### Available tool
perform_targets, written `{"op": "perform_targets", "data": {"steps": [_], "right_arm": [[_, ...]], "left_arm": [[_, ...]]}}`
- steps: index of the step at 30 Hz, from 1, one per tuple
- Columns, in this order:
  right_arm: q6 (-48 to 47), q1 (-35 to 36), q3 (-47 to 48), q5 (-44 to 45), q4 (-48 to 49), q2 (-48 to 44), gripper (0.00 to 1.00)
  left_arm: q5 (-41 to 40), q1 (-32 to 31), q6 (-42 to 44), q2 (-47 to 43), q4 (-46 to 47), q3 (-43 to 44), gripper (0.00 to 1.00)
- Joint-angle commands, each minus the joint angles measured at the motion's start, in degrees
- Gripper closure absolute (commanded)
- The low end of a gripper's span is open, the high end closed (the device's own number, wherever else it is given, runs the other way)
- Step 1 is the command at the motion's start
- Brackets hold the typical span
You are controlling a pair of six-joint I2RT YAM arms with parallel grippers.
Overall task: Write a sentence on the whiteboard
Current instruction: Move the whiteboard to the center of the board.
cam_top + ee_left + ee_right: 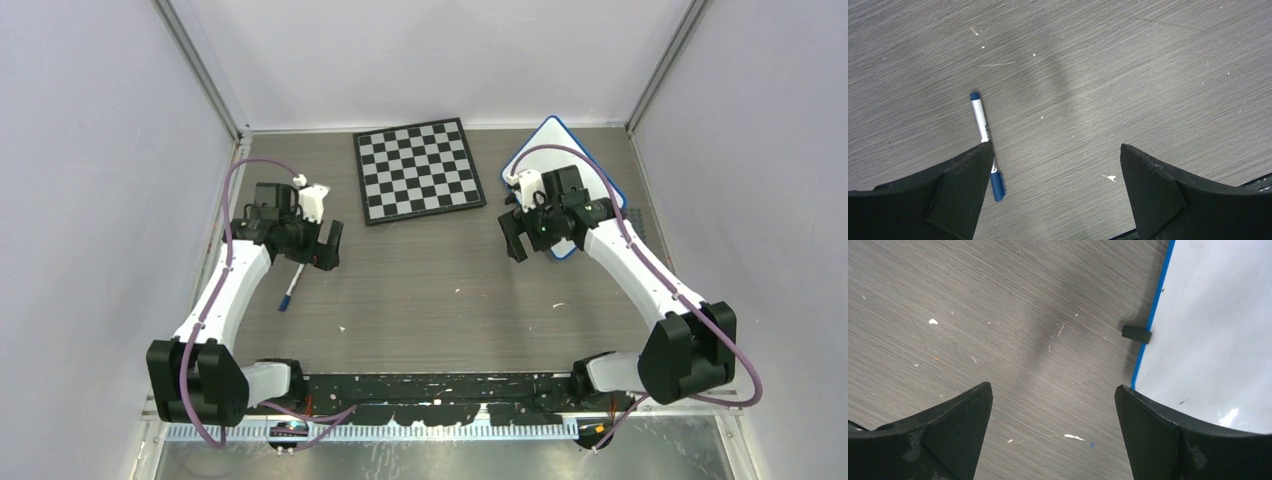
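The black foot at the whiteboard's edge [1136, 334] juts out past the blue rim, so my right gripper comes down onto it with a turn next.
The whiteboard [553, 143], white with a blue rim, lies at the back right, partly under my right arm. Its blank surface [1213, 330] and a black foot [1136, 334] show in the right wrist view. No writing shows on it; the sentence is not in view. A blue-capped white marker [291, 286] lies on the table just near of my left gripper; in the left wrist view the marker [982, 122] lies partly behind the left finger. My left gripper [326, 247] is open and empty above it [1055, 150]. My right gripper [515, 240] is open and empty beside the board's left edge [1053, 390].
A black-and-white chessboard [417, 169] lies at the back centre between the two grippers. Grey walls close in the table on three sides. Small white specks dot the wood-grain table top [420, 290].
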Motion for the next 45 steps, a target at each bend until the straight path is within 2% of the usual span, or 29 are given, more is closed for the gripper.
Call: {"op": "perform_targets", "data": {"steps": [1, 8, 15, 24, 30, 45], "right_arm": [[-14.8, 0.6, 5.7, 1.5, -3.3, 3.9, 0.06], [-33.1, 2.2, 15.5, 4.2, -12.7, 15.6, 0.12], [-47.2, 4.5, 15.7, 8.7, -14.0, 22.1, 0.17], [-54.8, 6.1, 14.1, 17.2, -10.9, 28.2, 0.34], [-62.0, 6.1, 7.5, 22.0, -3.4, 27.8, 0.37], [-71.5, 6.1, 6.5, 29.2, 0.6, 32.9, 0.46]], "left_arm": [[2.1, -0.7, 0.6, 0.8, -0.5, 2.5, 0.00], [5.8, -0.6, -1.8, 3.0, -2.1, 4.6, 0.00], [7.9, -0.6, -2.0, 2.6, -2.5, 5.2, 0.00], [8.1, -0.6, -1.7, 3.1, -3.0, 5.0, 0.00], [8.5, -0.6, -2.1, 3.2, -2.6, 5.1, 0.00], [7.7, -0.7, -2.3, 2.7, -2.9, 4.6, 0.00]]}}
